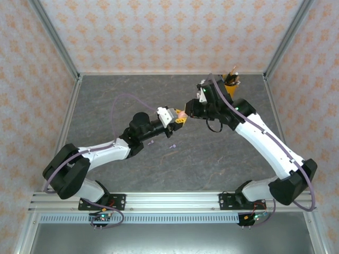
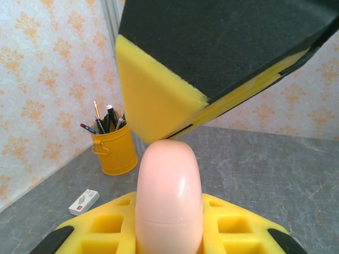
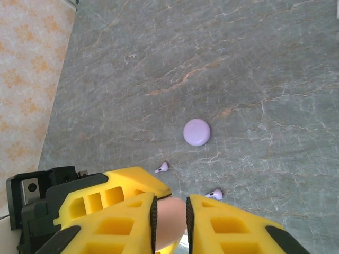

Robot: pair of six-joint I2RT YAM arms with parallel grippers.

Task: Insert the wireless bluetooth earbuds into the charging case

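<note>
The pink case needs to go down toward the yellow pot onto the table. I will tilt my left gripper down and lower the case before my left gripper releases it.
A pale pink charging case (image 2: 169, 196), closed, stands upright between the yellow fingers of my left gripper (image 2: 169, 233), which is shut on its lower half. My right gripper (image 3: 169, 211) comes from the other side, its fingertips at the top end of the same pink case (image 3: 170, 222). In the top view the two grippers meet above the table's middle, around the case (image 1: 181, 113). Two lilac earbuds (image 3: 162, 168) (image 3: 214, 194) lie on the grey table below. A round lilac case (image 3: 196, 132) lies closed just beyond them.
A yellow pot of pens (image 1: 231, 84) stands at the back right corner, with a small white printed box (image 2: 83, 201) on the table near it. Patterned walls and metal posts close in the table (image 1: 106, 106) on three sides.
</note>
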